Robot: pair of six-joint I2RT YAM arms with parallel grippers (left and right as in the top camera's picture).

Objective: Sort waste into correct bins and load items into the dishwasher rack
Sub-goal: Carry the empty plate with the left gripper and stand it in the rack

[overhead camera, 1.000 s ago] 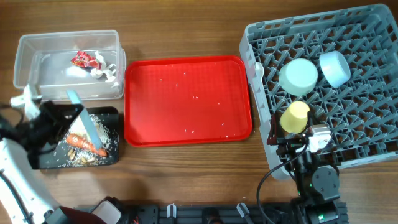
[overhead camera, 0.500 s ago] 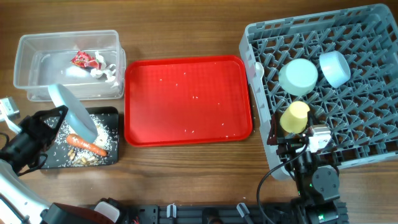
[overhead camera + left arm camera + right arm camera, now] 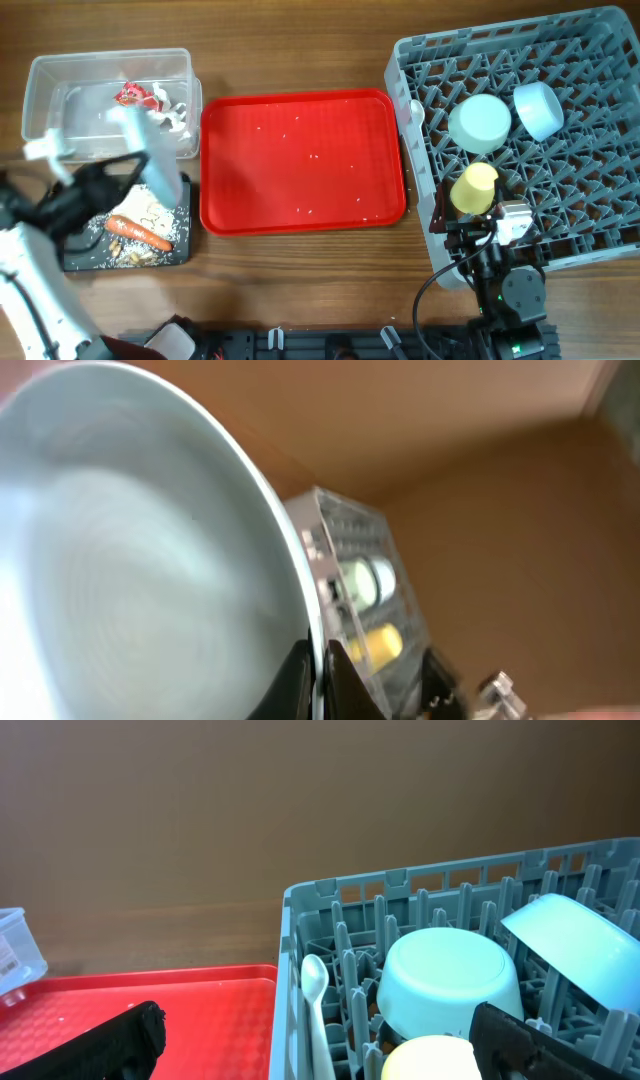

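My left gripper should carry the plate [image 3: 152, 165] over the red tray and release it beside the white spoon [image 3: 434, 128], because the rack is to the gripper's right in the overhead view.
My left gripper [image 3: 122, 178] is shut on the rim of the pale blue-white plate [image 3: 152, 165] and holds it tilted above the black tray [image 3: 75, 258] and the edge of the clear tub [image 3: 60, 110]. In the left wrist view the plate [image 3: 130, 550] fills the left half of the frame, its rim pinched between the fingers of the left gripper [image 3: 322, 672]. The carrot [image 3: 140, 232] and beige scraps [image 3: 132, 256] lie in the black tray. The wrapper [image 3: 133, 95] and tissue [image 3: 172, 113] lie in the tub. My right gripper [image 3: 325, 1050] is open at the grey rack [image 3: 560, 50], in front of the yellow-green cup [image 3: 475, 187].
The red serving tray [image 3: 300, 160] lies between the bins and the rack. The rack holds an upturned pale bowl [image 3: 450, 980], a light blue bowl [image 3: 590, 950] and the white spoon [image 3: 314, 995] along its left edge.
My left arm has swung the tilted plate up and to the right, from low over the black tray towards the tub's near corner. The right arm has not moved.
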